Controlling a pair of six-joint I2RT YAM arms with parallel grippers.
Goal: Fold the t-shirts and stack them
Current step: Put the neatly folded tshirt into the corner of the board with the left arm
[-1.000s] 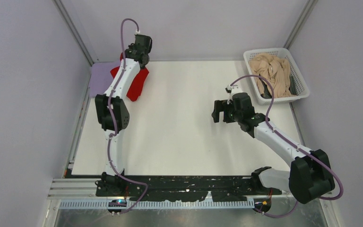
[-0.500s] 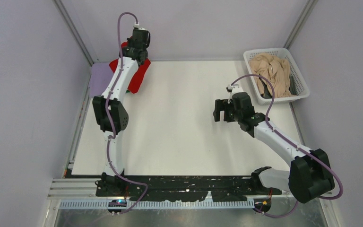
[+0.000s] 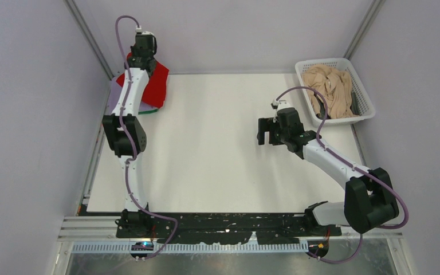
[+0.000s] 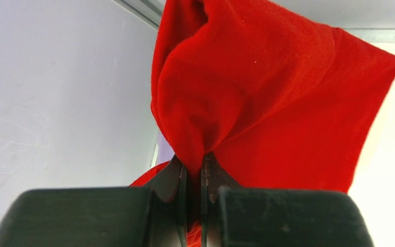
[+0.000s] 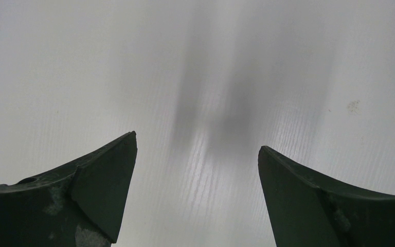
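Note:
My left gripper will next go down and to the left in the top view and let go of the red t-shirt's fold, because the lavender t-shirt (image 3: 114, 98) (image 4: 164, 148) is below the gripper on that side.
My left gripper (image 3: 141, 58) is at the far left corner, shut on a bunched fold of the bright red t-shirt (image 3: 156, 86). In the left wrist view the red t-shirt (image 4: 267, 92) hangs from the left gripper (image 4: 194, 164), with cloth pinched between the jaws. Under it lies the lavender t-shirt (image 3: 114, 98), and a thin green edge (image 3: 146, 112) shows at its near side. The beige t-shirt (image 3: 331, 87) lies crumpled in the basket. My right gripper (image 3: 265, 133) hovers open over the bare table right of centre; the right wrist view shows the right gripper (image 5: 198, 143) with nothing between its fingers.
The white lattice basket (image 3: 368, 104) stands at the back right corner. A wall and a metal frame post (image 3: 89, 35) run close behind the left gripper. The white table (image 3: 212, 160) stretches between the two arms.
My left arm has swung left toward the far corner, carrying the red t-shirt over the lavender one. The right arm has only shifted slightly, its jaws still open.

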